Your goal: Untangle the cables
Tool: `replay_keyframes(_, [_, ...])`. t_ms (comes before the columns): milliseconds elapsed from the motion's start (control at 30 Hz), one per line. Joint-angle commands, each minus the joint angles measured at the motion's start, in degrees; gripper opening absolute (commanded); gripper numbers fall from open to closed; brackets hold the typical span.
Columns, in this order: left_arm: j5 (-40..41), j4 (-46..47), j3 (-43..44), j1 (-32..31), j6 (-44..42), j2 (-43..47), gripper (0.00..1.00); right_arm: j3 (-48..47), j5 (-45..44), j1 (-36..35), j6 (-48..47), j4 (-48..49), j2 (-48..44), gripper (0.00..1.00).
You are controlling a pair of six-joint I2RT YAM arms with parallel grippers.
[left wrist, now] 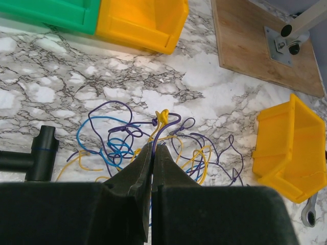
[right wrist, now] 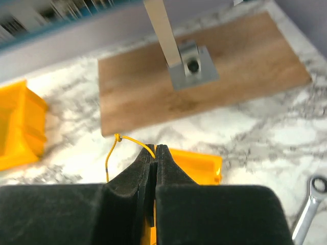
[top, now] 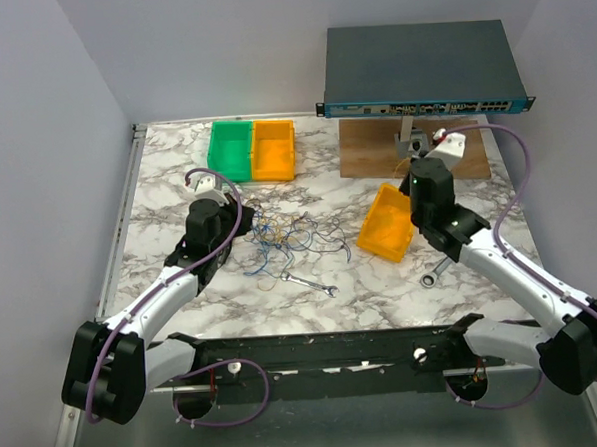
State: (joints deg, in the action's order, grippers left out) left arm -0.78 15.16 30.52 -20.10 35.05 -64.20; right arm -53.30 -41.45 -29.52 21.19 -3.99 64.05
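Note:
The thin yellow cable (right wrist: 134,141) hangs clear of the tangle beside the tilted orange bin, so the robot's right gripper needs to lower over the open inside of that bin next and open.
The cables (top: 284,234) lie as a loose tangle of thin blue, yellow and purple wires on the marble table, between the two arms. In the left wrist view the tangle (left wrist: 127,145) spreads just ahead of my left gripper (left wrist: 154,147). That gripper is shut on a purple cable (left wrist: 164,124), which rises to a small yellow knot (left wrist: 162,116). My right gripper (right wrist: 155,149) is shut on a thin yellow cable (right wrist: 134,141) that arcs left to a knot and hangs down. It is held above a tilted orange bin (right wrist: 196,164). In the top view the left gripper (top: 241,212) sits at the tangle's left edge.
A green bin (top: 231,150) and an orange bin (top: 274,150) stand at the back. A tilted orange bin (top: 389,224) sits right of the tangle. Two wrenches (top: 310,283) (top: 436,271) lie near the front. A wooden board (top: 375,149) carries a stand with a network switch (top: 420,67).

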Motion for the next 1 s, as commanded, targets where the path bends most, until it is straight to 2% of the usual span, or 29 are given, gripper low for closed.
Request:
replay_keyframes(0, [-1.7,1.4,1.4,0.1,-0.5,0.4,0.04,6.9,0.1,0.7,6.9,2.3,2.2,0.01])
replay_keyframes(100, [-1.9,1.7,1.4,0.1,-0.5,0.2,0.04,9.1,0.8,2.2,8.4,3.4,5.6,0.01])
replay_keyframes(333, [-2.0,1.9,1.4,0.1,-0.8,0.3,0.04,7.9,-1.1,3.9,10.6,2.0,13.9,0.01])
replay_keyframes(667, [-3.6,3.3,1.5,-1.3,-0.6,-1.2,0.04,7.4,3.9,4.1,12.8,1.7,25.9,0.01])
replay_keyframes(700, [-3.8,2.9,1.5,-1.5,-0.3,-1.0,0.04,6.3,4.7,4.2,12.2,0.5,27.2,0.03])
replay_keyframes(767, [-4.1,1.9,1.5,-2.2,0.4,0.2,0.04,2.3,4.3,4.1,12.3,-4.1,29.5,0.15])
replay_keyframes(800, [-4.0,1.8,1.1,-2.7,0.5,0.9,0.04,1.0,3.8,4.1,12.6,-6.0,30.0,0.26])
replay_keyframes(867, [-2.8,1.7,0.4,-4.2,-0.1,2.1,0.04,-0.5,3.3,4.1,12.5,-8.3,29.0,0.58])
replay_keyframes(967, [0.3,1.3,-0.2,-6.8,-3.1,2.9,0.04,-0.9,4.4,4.1,11.0,-10.3,24.6,0.69])
